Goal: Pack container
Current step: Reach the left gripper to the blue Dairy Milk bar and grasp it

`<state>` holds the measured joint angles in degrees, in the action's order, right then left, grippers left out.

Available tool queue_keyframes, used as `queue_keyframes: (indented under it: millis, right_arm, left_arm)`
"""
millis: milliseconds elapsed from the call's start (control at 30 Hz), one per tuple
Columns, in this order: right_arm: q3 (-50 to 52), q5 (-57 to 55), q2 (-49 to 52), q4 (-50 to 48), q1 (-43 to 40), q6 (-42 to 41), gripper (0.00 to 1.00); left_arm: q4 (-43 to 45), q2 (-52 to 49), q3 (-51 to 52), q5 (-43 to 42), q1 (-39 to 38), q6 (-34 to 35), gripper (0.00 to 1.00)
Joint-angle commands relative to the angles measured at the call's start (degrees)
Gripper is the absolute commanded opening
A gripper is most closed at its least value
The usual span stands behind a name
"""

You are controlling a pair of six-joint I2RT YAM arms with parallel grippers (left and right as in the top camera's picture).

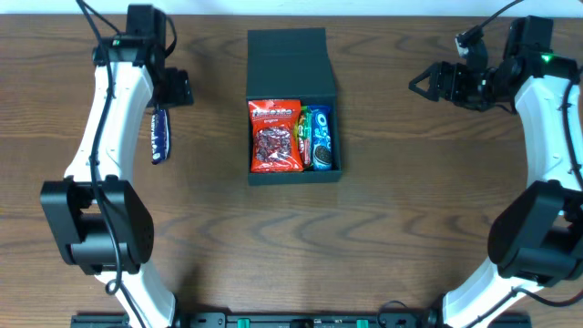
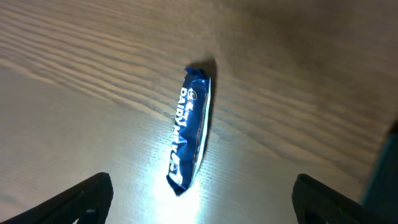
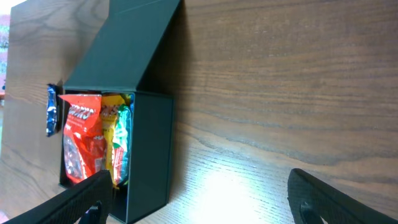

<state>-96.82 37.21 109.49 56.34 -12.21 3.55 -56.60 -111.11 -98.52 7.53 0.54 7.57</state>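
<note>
The Dairy Milk bar is below my left gripper, lengthwise between its open fingers, so my left gripper needs to go down onto the bar's near end (image 1: pixel 159 156) (image 2: pixel 180 175) and close across the bar's width.
The dark teal container (image 1: pixel 293 177) stands at the table's middle with its flap lid (image 1: pixel 287 59) laid open toward the back. Inside it are a red snack bag (image 1: pixel 275 136), a green packet (image 1: pixel 303 137) and a blue Oreo packet (image 1: pixel 322 138). The container also shows in the right wrist view (image 3: pixel 149 149). A blue Dairy Milk bar (image 1: pixel 159 135) lies on the table to the left, and in the left wrist view (image 2: pixel 189 127). My left gripper (image 2: pixel 202 208) is open and empty above the bar. My right gripper (image 1: pixel 421 84) is open and empty, far right of the container.
The brown wooden table (image 1: pixel 401 200) carries nothing else. The arm bases stand at the front left (image 1: pixel 96 223) and front right (image 1: pixel 537 237).
</note>
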Motion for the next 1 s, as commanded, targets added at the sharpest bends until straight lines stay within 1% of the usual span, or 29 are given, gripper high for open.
queue_keyframes:
  millis: [0, 133, 333, 433, 500, 600, 667, 800, 900, 967]
  right_arm:
    - [-0.26, 0.09, 0.09, 0.07, -0.46, 0.35, 0.89]
    - [-0.26, 0.09, 0.09, 0.09, -0.46, 0.33, 0.88]
    - [-0.26, 0.09, 0.09, 0.09, -0.46, -0.31, 0.88]
    - [-0.26, 0.09, 0.09, 0.22, -0.42, -0.33, 0.88]
    - [-0.26, 0.09, 0.09, 0.28, -0.28, -0.33, 0.88]
    - [-0.26, 0.09, 0.09, 0.24, 0.04, -0.31, 0.88]
    - [-0.26, 0.07, 0.09, 0.24, 0.31, -0.31, 0.88]
    - [-0.26, 0.07, 0.09, 0.26, 0.57, -0.31, 0.88]
    - [-0.26, 0.07, 0.09, 0.28, 0.57, -0.31, 0.88]
    - [-0.26, 0.07, 0.09, 0.28, 0.57, -0.31, 0.88]
  left_arm:
    - [2.56, -0.15, 5.66, -3.28, 2.29, -4.63, 0.93]
    - [7.67, -0.15, 11.50, -3.37, 4.11, -5.11, 0.92]
    - [14.47, -0.15, 17.38, -5.07, 6.23, -6.38, 0.91]
    - [17.44, -0.15, 20.20, -10.40, 7.02, -9.97, 0.90]
    - [18.38, -0.15, 21.35, -12.24, 7.28, -11.08, 0.89]
    - [19.41, -0.17, 22.23, -12.02, 7.32, -11.65, 0.86]
    - [20.04, -0.22, 22.82, -11.78, 7.39, -12.81, 0.81]
    - [21.40, -1.03, 23.87, -11.61, 7.58, -12.76, 0.80]
    - [21.24, -2.05, 23.96, -11.69, 7.72, -12.74, 0.73]
    - [21.29, -2.27, 23.96, -12.11, 7.69, -12.70, 0.70]
